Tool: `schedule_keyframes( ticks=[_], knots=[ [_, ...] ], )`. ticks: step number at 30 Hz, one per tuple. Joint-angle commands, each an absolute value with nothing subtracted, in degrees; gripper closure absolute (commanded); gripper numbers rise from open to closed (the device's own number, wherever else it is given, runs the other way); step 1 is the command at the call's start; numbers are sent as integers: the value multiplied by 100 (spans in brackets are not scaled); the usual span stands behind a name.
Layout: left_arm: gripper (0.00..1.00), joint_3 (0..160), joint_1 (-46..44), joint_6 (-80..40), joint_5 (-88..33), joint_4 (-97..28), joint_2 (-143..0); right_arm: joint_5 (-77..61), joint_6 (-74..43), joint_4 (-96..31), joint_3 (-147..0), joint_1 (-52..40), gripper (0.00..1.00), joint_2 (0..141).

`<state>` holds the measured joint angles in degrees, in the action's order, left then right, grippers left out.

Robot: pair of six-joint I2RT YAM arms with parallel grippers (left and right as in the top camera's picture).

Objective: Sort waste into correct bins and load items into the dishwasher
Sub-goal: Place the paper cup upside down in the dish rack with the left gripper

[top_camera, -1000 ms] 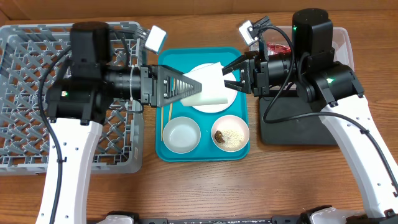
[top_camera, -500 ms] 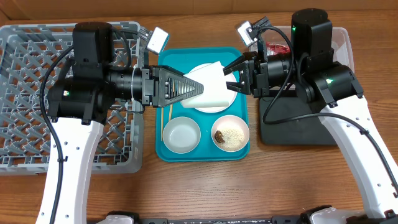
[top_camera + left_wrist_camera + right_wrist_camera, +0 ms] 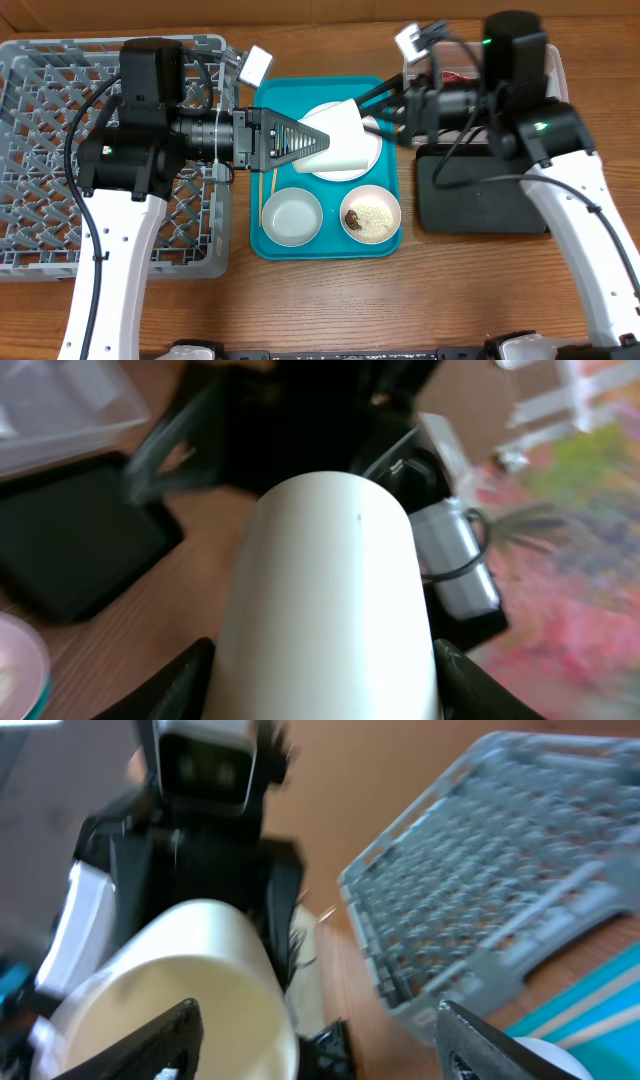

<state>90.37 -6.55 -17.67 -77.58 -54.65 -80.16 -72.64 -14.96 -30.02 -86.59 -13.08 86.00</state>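
I will next swing my left gripper to its left in the overhead view, lower the cup [image 3: 340,140] and release it, because the dish rack's empty near corner [image 3: 180,238] is below it there.
A white cup [image 3: 340,140] lies on its side in the air over the white plate [image 3: 350,168] on the teal tray, with my left gripper [image 3: 322,142] shut on it. The left wrist view shows the cup [image 3: 330,580] pinched between both black fingers [image 3: 185,680]. My right gripper [image 3: 362,112] stands open just right of the cup's mouth. In the right wrist view the cup's open mouth [image 3: 170,1000] sits at the left, next to the left finger [image 3: 160,1040]. The dish rack [image 3: 60,150] is at the left. Chopsticks [image 3: 270,185] lie on the tray.
The teal tray [image 3: 390,245] also holds an empty pale bowl [image 3: 292,217] and a bowl [image 3: 371,213] with rice grains and a brown lump. A black tray [image 3: 480,195] lies at the right, with a clear tub [image 3: 556,70] holding a red wrapper [image 3: 455,75] behind it.
My left gripper closed on the cup. My right gripper then opened, let go of the cup and drew back to the right.
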Motion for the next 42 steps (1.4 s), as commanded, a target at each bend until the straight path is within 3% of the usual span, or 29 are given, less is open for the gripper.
schedule_keyframes(
  ticks=[1,6,10,16,22,42],
  knots=[
    [59,9080,-438,-1730,-6532,-5833,-7950,-7164,-1839,-3083,-8724,-827,24,8527],
    [60,9085,207,-1712,-5085,-6687,-7793,-6930,-1728,-3957,-8724,-751,23,8486],
    [61,9094,790,-1715,-3647,-7354,-7614,-5754,-1380,-5199,-8724,-1074,23,8486],
    [50,9087,1496,-1824,-1278,-8447,-7500,-3030,-1190,-6460,-8707,-2106,22,8488],
    [44,9067,1817,-2211,554,-8895,-7679,-2246,-1197,-6473,-8659,-3024,20,8493],
    [44,7631,2169,-2231,377,-8027,-8471,-2104,-1197,-6508,-8659,-3341,20,8493]
  ],
)
